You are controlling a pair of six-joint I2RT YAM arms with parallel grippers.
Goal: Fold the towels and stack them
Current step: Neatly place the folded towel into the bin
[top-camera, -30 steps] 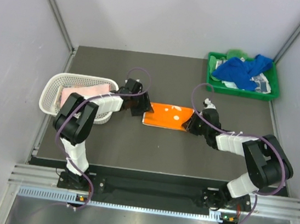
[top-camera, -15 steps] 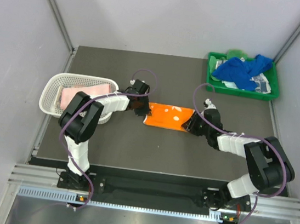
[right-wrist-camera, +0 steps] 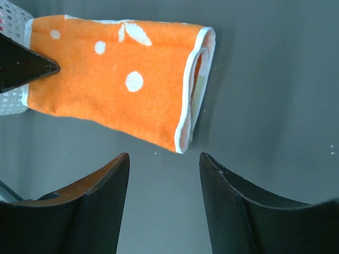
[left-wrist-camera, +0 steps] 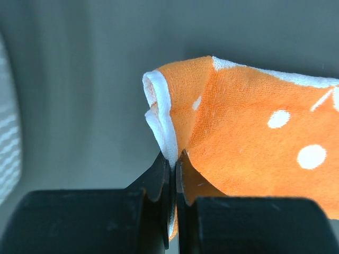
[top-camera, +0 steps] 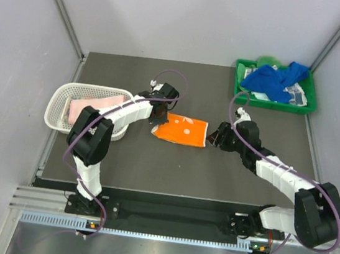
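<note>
I should next raise my left gripper, carry the orange towel (top-camera: 182, 129) onto the pink towel (top-camera: 94, 105) and let go, since the basket is to the gripper's left in the top view.
A folded orange towel (top-camera: 182, 129) with white dots lies flat on the dark table. My left gripper (top-camera: 158, 120) is shut on its white-edged left corner, which the left wrist view shows pinched between the fingers (left-wrist-camera: 173, 161) with the orange towel (left-wrist-camera: 249, 132) spreading away to the right. My right gripper (top-camera: 215, 137) stands open just off the towel's right end, apart from it. In the right wrist view the orange towel (right-wrist-camera: 116, 84) lies beyond my right gripper (right-wrist-camera: 164, 159), which holds nothing. A pink towel (top-camera: 94, 105) lies in the basket. A blue towel (top-camera: 273, 78) is heaped in the tray.
The white perforated basket (top-camera: 57, 114) stands at the left, close behind my left arm; a bit of it shows in the right wrist view as white mesh (right-wrist-camera: 11, 100). The green tray (top-camera: 311, 102) sits at the back right corner. Grey walls enclose the table.
My left gripper has shut on the towel's left corner and drawn the towel slightly left, turning it. My right gripper has opened, let go of the right end and backed off.
</note>
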